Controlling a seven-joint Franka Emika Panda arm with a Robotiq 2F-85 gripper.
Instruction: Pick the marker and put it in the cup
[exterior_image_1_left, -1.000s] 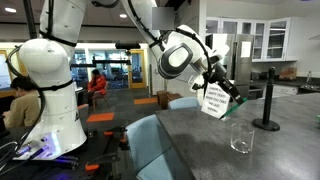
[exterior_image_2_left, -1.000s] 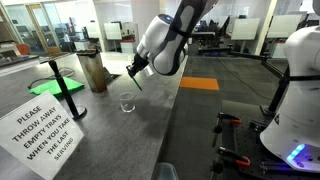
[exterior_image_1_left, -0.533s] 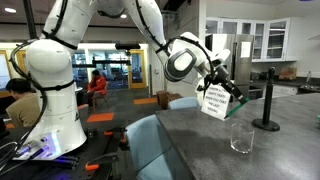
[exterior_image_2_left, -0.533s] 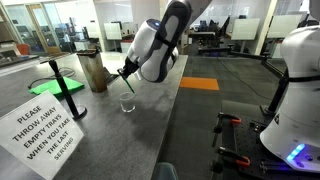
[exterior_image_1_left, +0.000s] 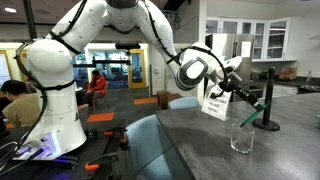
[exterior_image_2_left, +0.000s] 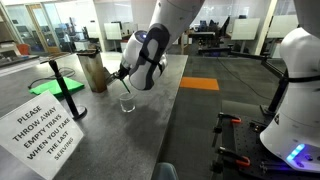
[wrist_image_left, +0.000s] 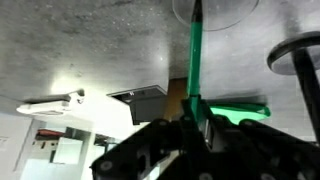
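Observation:
The gripper moves down toward the clear cup's round opening (exterior_image_1_left: 242, 124) (wrist_image_left: 226, 9) next and opens to release the marker. Most of the slim green marker still slants above the cup's rim.
My gripper (exterior_image_1_left: 234, 92) is shut on the slim green marker (exterior_image_1_left: 248, 110) and holds it above the clear cup (exterior_image_1_left: 241, 138) on the grey counter. The marker slants down toward the cup's rim. In the wrist view the marker (wrist_image_left: 196, 55) runs from my jaws (wrist_image_left: 196, 125) to the cup's round mouth (wrist_image_left: 216, 10) at the top edge, its tip at the rim. In an exterior view my gripper (exterior_image_2_left: 126, 80) hangs just above the cup (exterior_image_2_left: 127, 103); the green marker is plain to see there, slanting down to the rim.
A black post on a round base (exterior_image_1_left: 268, 102) stands just behind the cup, beside a green mat (exterior_image_2_left: 66, 88). A white sign (exterior_image_1_left: 216, 103) stands on the counter, seen close up as well (exterior_image_2_left: 45, 125). A brown container (exterior_image_2_left: 95, 70) stands beyond the cup.
My arm has swung over with the marker still in the jaws. The gripper has gone from beside the sign to directly above the cup, and lower.

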